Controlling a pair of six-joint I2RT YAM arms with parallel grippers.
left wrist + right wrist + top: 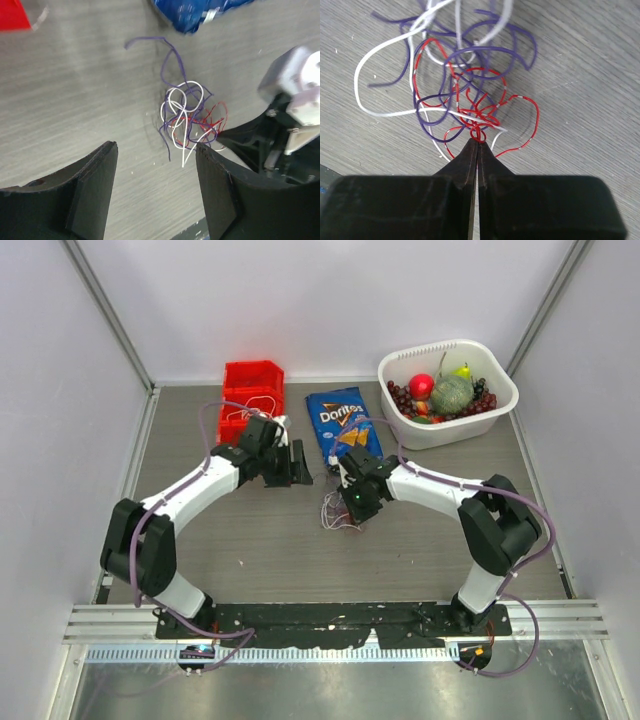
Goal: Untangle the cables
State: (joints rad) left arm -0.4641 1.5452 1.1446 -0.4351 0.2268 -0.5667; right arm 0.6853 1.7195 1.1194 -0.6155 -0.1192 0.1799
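Note:
Next, my left gripper moves down and toward the tangle, onto the purple cable's loose end [325, 476] [164, 40] sticking out toward the Doritos bag.
The cables [338, 514] are a small tangle of white, red and purple wires on the grey table, just in front of my right gripper [352, 508]. In the right wrist view the right gripper [478, 141] is shut on a small loop of the red cable [478, 133] at the near edge of the tangle. My left gripper [298, 472] is open and empty, to the left of the tangle and above the table. In the left wrist view the tangle [187, 119] lies ahead of the open left fingers [212, 170], with the right gripper at its right side.
A blue Doritos bag [343, 422] lies just behind the tangle. A red bin [250, 392] stands at the back left. A white basket [500, 395] of fruit stands at the back right. Walls enclose the table on three sides.

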